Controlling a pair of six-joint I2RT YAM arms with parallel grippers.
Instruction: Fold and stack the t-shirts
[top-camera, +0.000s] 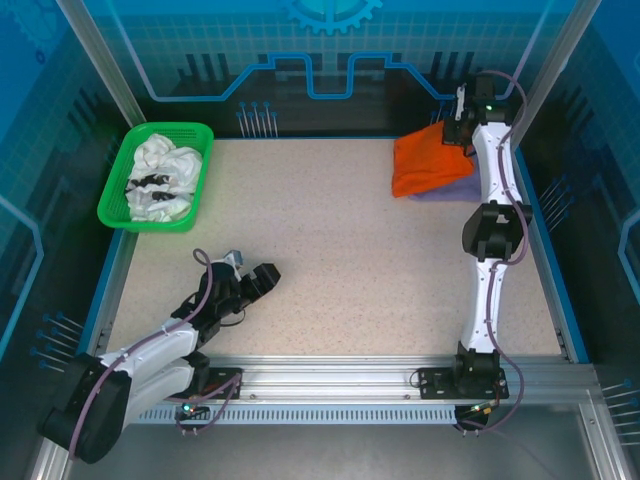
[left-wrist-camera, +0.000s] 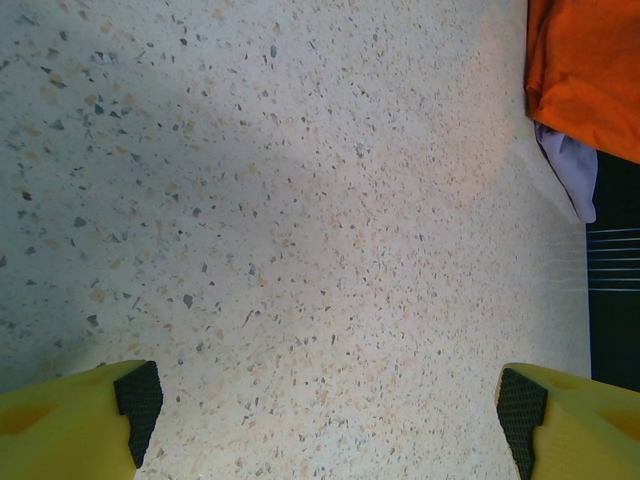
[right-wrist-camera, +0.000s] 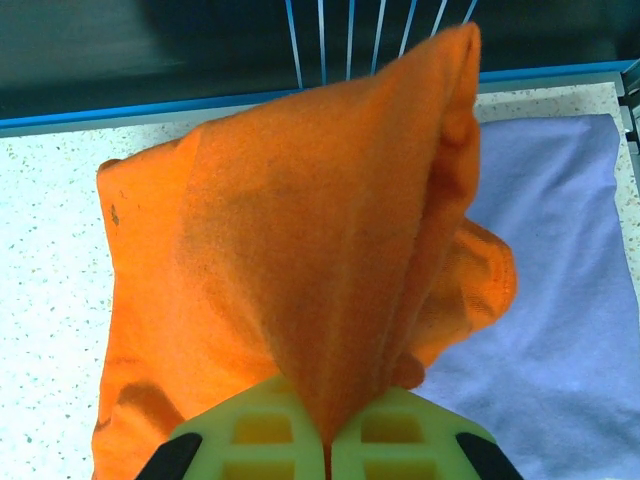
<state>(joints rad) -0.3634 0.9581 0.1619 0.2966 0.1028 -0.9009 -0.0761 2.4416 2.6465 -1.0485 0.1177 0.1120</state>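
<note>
The lavender t-shirt (top-camera: 455, 189) (right-wrist-camera: 560, 290) still lies only partly covered under the orange one, so next I need to pull the fold in my right gripper across over it and let go.
A bright orange t-shirt (top-camera: 425, 162) lies bunched at the far right of the table, on top of a pale lavender t-shirt (top-camera: 455, 189). My right gripper (top-camera: 458, 128) is shut on a fold of the orange t-shirt (right-wrist-camera: 300, 260), which rises in a peak from its jaws, with the lavender t-shirt (right-wrist-camera: 560, 290) spread flat beneath. White t-shirts with black print (top-camera: 160, 178) lie crumpled in the green basket. My left gripper (top-camera: 262, 279) hovers open over bare table near the front left, its fingertips (left-wrist-camera: 138, 402) wide apart. The orange t-shirt (left-wrist-camera: 590, 70) shows at the top right of the left wrist view.
The green plastic basket (top-camera: 118, 205) stands at the far left corner. A blue raised edge (top-camera: 555, 260) borders the table on the right. Speckled tabletop (top-camera: 330, 250) stretches between the basket and the shirt pile. The right arm reaches along the right side.
</note>
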